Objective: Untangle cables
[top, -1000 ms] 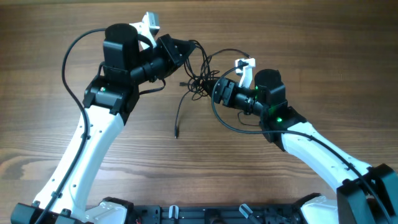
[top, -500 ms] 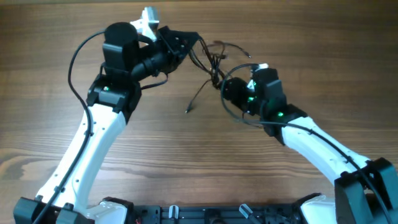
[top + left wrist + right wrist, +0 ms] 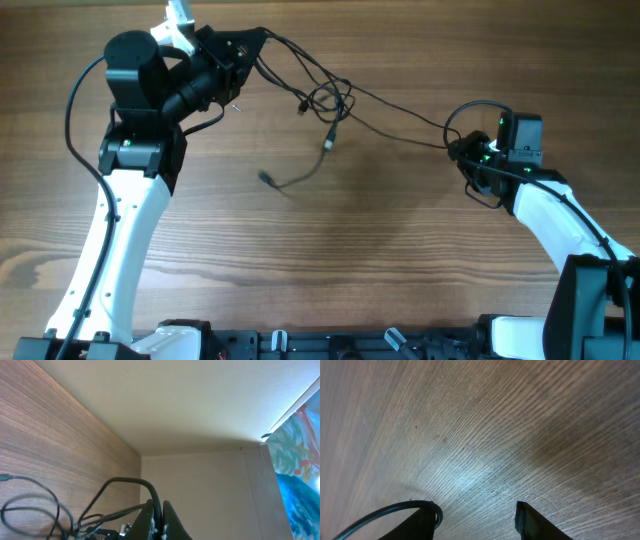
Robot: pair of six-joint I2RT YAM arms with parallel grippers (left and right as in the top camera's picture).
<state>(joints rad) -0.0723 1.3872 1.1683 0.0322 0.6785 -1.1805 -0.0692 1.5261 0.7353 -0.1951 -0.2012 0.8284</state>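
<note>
My left gripper should next swing across toward the small knot [image 3: 328, 99] [image 3: 73, 529], which is to its right in the overhead view, and let go of the strands.
The cables [image 3: 332, 100] are thin black cords bunched in a small knot above the table's middle, with strands running out both ways. My left gripper [image 3: 250, 45] at the upper left is shut on one strand; in the left wrist view that gripper [image 3: 161, 505] pinches a cord, and more loops of the cables [image 3: 50, 510] hang to its left. Two long strands stretch right toward my right gripper [image 3: 462, 155]. In the right wrist view that gripper [image 3: 475, 510] stands open over bare wood, a black cord [image 3: 395, 509] curving over the tip of its left finger to the inner side. A loose plug end [image 3: 268, 180] lies below the knot.
The wooden table [image 3: 350, 250] fills the overhead view. The arms' own thicker black wires [image 3: 75, 120] loop beside each arm. The robot's base frame [image 3: 320, 345] runs along the front edge.
The arms have pulled apart: the left gripper went up and left with its strand, the right arm swung far right. The tight bunch has stretched into long strands with a smaller knot.
</note>
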